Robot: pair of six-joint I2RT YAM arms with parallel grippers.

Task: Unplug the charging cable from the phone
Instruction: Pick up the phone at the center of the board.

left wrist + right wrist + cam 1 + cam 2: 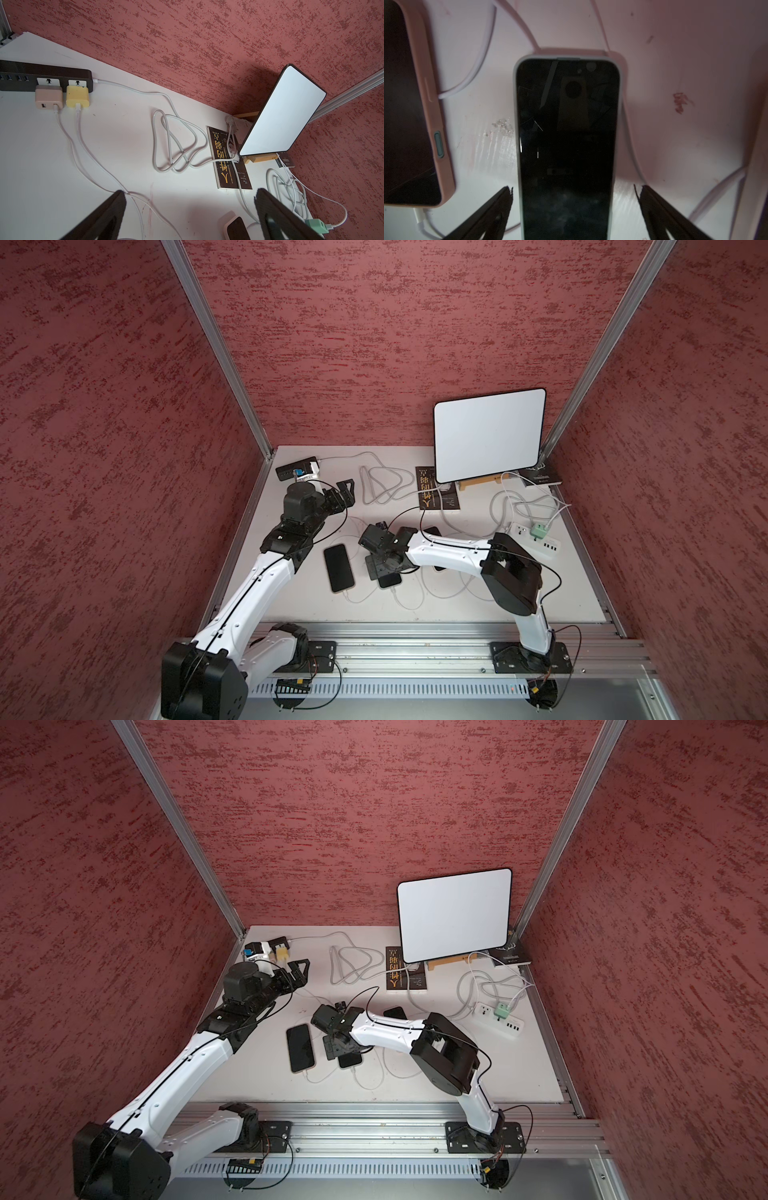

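Note:
The dark-screened phone lies flat below with its long sides between the open fingers, so the robot's right gripper should next go down and close on those sides.
Between the wide-open jaws of my right gripper [573,193] lies a dark-screened phone [566,135] in a pale case, flat on the table. Both fingers stand clear of its sides. In both top views the right gripper [388,570] covers most of this phone [390,581]. A white charging cable [394,594] is plugged into its near end. A pink-cased phone [409,124] lies beside it with its own white cable [419,218] plugged in. My left gripper [347,493] hangs open and empty near the back left, over two thin cables [87,158].
A black power strip [41,74] carries a pink charger [48,96] and a yellow charger [77,96]. A book [228,158], a propped whiteboard [488,435], a white power strip [536,537] with a green adapter [540,531] and a third phone [432,529] sit further back.

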